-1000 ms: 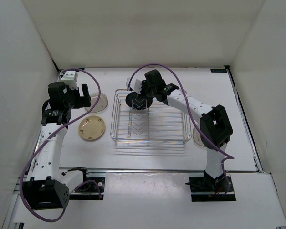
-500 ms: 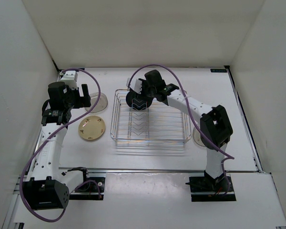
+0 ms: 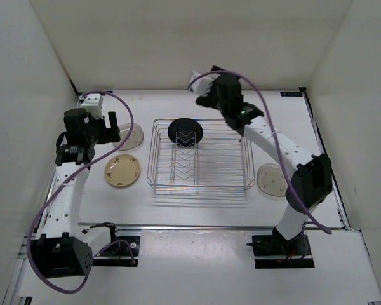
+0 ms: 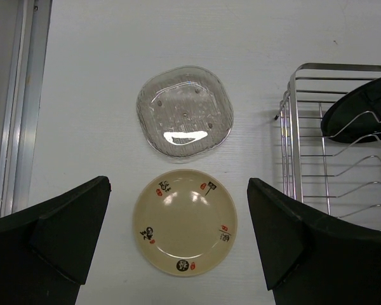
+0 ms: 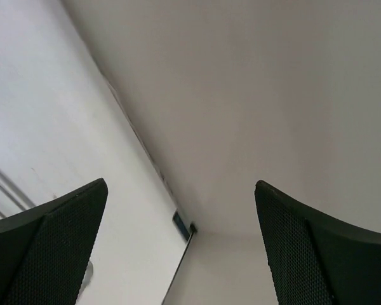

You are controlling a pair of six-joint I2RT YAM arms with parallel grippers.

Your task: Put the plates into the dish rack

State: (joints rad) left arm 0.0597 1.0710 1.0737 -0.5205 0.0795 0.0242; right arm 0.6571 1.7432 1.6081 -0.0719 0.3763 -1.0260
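Observation:
My left gripper lowers and tilts onto the clear plate's edge point(image 4: 141, 124) facing the metal bar next, since that plate lies flat on the tabletop below the gripper.
The black plate point(image 3: 185, 131) point(image 4: 362, 114) stands tilted in the zigzag dividers at the far left end of the dish rack point(image 3: 241, 166) point(image 4: 292, 127). My right gripper point(image 3: 211, 94) point(image 5: 181, 190) hangs open and empty above the rack's far edge, facing the back wall. Left of the rack, the cream plate point(image 3: 122, 171) point(image 4: 185, 222) lies flat on the table. A clear plate point(image 3: 132, 136) point(image 4: 185, 109) lies just beyond it. Another clear plate point(image 3: 271, 180) lies right of the rack. High above the cream plate, my left gripper point(image 3: 105, 130) point(image 4: 178, 185) is open and holds nothing.
White walls close in the table on the left, back and right. A metal rail point(image 4: 19, 101) runs along the table's left edge. A dark label point(image 3: 291, 94) marks the back right corner. The purple cables loop over both arms.
My right gripper has opened and let go of the black plate, which stays in the rack. It then rose and swung back to the right, uncovering the right clear plate. The left arm is still.

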